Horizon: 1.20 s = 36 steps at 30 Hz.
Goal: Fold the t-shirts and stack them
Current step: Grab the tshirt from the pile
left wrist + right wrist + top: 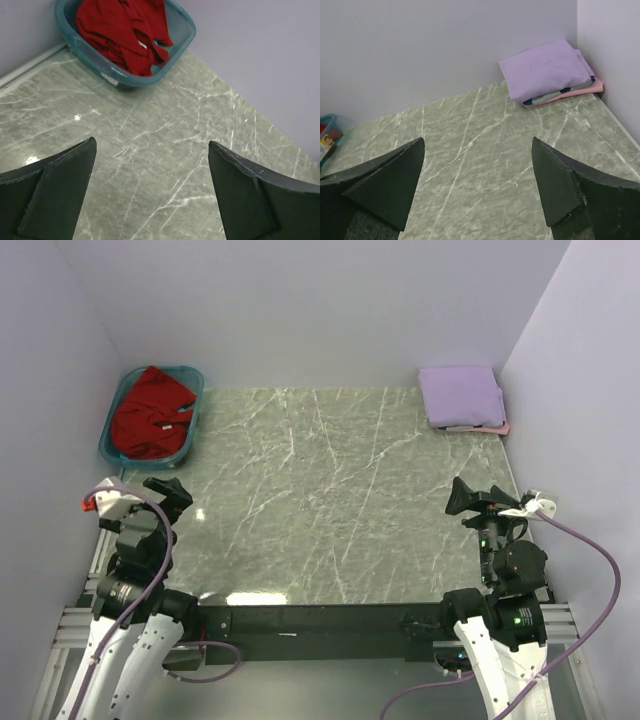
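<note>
Next, my left gripper reaches outward over the tub's near rim and down onto the deep red t-shirt's middle (154, 417) (129, 39), since the shirt lies in the tub, outward and lower.
A deep red t-shirt (150, 413) lies crumpled in the blue-green plastic tub (192, 425) at the back left; it also shows in the left wrist view (117, 30). A folded lavender t-shirt (460, 393) tops a stack at the back right, over a teal one (555, 93) and a pale pink one (580, 92). My left gripper (172, 487) is open and empty at the near left, well short of the tub. My right gripper (465, 498) is open and empty at the near right, well short of the stack.
The grey-green marble tabletop (340, 500) is boxed in by lavender walls at the left, back and right. The tub (120, 75) sits against the left wall. The stack (547, 70) sits in the back right corner.
</note>
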Motion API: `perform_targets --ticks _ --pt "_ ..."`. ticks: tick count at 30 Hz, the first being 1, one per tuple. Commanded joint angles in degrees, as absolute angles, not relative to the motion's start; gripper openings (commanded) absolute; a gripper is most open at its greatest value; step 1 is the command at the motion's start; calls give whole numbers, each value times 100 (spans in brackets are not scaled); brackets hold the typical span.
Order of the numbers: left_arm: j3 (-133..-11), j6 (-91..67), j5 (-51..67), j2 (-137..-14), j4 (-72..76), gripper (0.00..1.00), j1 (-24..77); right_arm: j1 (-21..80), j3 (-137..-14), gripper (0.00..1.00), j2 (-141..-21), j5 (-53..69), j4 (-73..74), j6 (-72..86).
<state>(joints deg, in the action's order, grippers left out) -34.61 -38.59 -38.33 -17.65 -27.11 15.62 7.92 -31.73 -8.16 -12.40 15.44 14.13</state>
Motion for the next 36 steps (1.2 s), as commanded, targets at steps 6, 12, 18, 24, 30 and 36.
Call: perform_targets --ticks 6,12,18,24,30,36 --pt "-3831 -3630 -2700 -3362 -1969 99 1564 1028 -3111 94 -747 -1266 1397 1591" --pt "-5069 -3753 -2171 -5760 -2056 100 1486 1107 -2997 94 -651 -1072 1327 1582" --pt "-6941 -3613 -2188 -7794 -2504 99 546 1230 -2936 94 -484 -1125 1319 1547" --pt "-8603 -3489 -2557 -9506 -2865 100 -438 1292 -2900 94 -413 -1002 1239 1485" --pt "-9781 -3568 -2637 -10931 -2962 99 -949 1397 -2900 94 -439 -1011 1266 1441" --pt "-10441 -3726 -2698 -11881 -2593 99 -1151 1415 -2900 94 -536 -941 1292 1415"
